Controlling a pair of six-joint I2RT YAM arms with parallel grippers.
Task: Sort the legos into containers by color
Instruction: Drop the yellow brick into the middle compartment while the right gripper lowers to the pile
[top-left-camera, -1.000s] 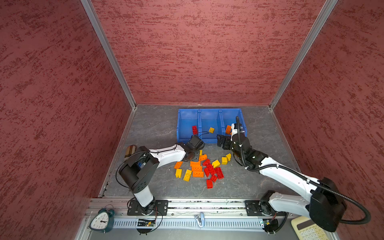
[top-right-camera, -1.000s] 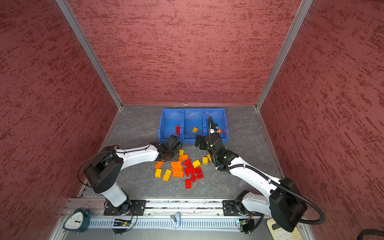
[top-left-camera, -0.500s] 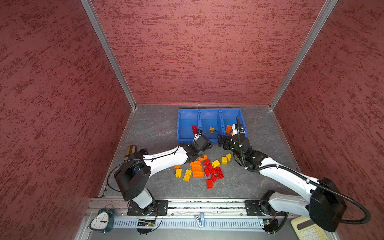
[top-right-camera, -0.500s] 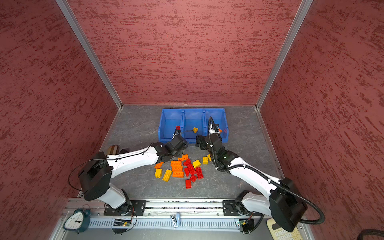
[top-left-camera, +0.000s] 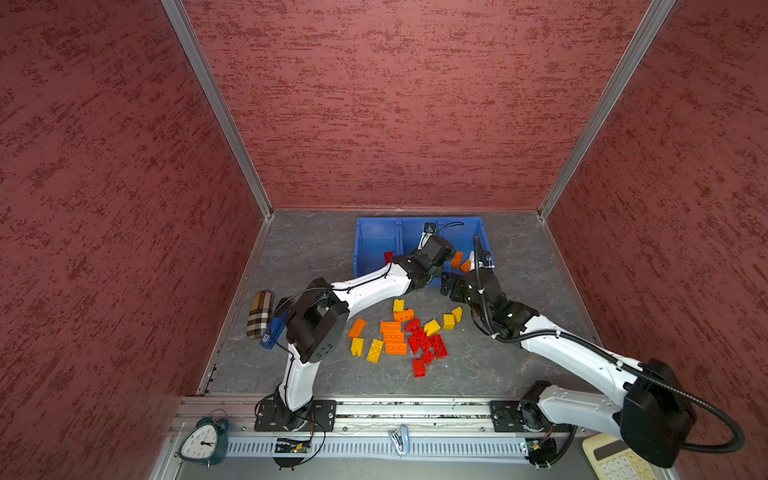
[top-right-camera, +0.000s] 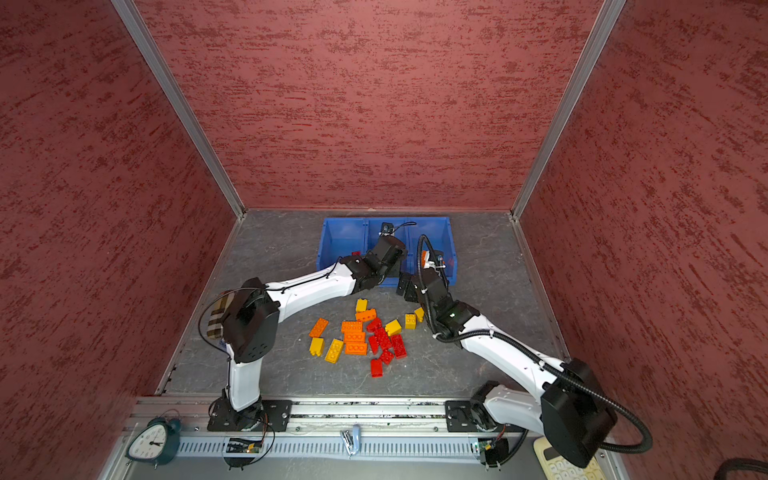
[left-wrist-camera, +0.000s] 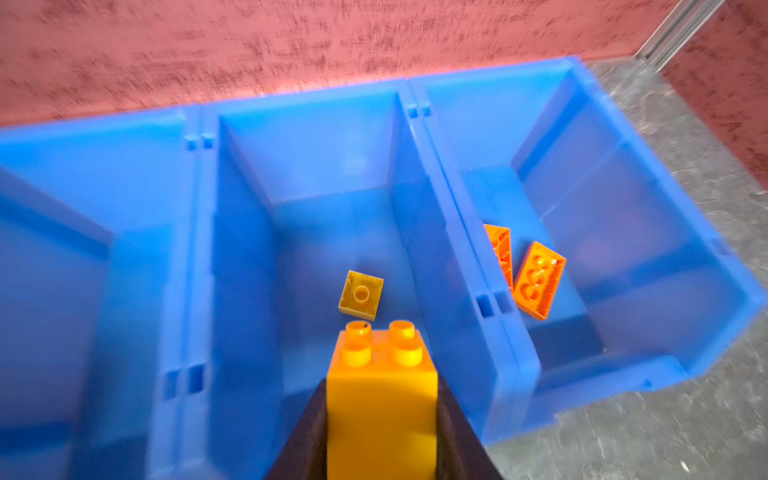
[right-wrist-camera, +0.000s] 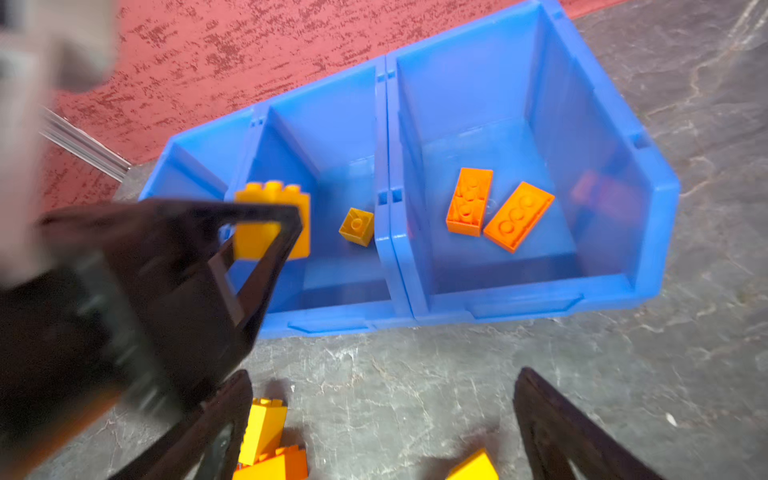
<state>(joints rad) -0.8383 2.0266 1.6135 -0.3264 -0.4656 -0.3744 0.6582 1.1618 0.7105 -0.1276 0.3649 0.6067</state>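
Observation:
I should next move my left gripper down into the middle container and release the yellow lego (left-wrist-camera: 381, 399) there, because a small yellow brick already lies on the container's bottom.
My left gripper (left-wrist-camera: 382, 388) is shut on a yellow lego (left-wrist-camera: 381, 399) and holds it above the middle one of the three joined blue containers (left-wrist-camera: 324, 95). On that bin's floor lies one small yellow brick (left-wrist-camera: 360, 295). Two orange bricks (left-wrist-camera: 539, 280) lie in the right bin, and a red one (top-left-camera: 388, 256) in the left bin. My right gripper (right-wrist-camera: 382, 395) is open with nothing between its fingers, low over the table just in front of the bins (right-wrist-camera: 540, 307). A loose pile of red, yellow and orange legos (top-left-camera: 395, 336) lies mid-table in both top views.
A plaid case (top-left-camera: 259, 313) and a blue stapler (top-left-camera: 272, 328) lie by the left wall. A clock (top-left-camera: 203, 442) and a calculator (top-left-camera: 615, 459) sit beyond the front rail. Both arms meet close together at the bins' front lip.
My left arm has swung from the pile towards the back, carrying the yellow lego to above the middle bin. The right arm has stayed where it was, open.

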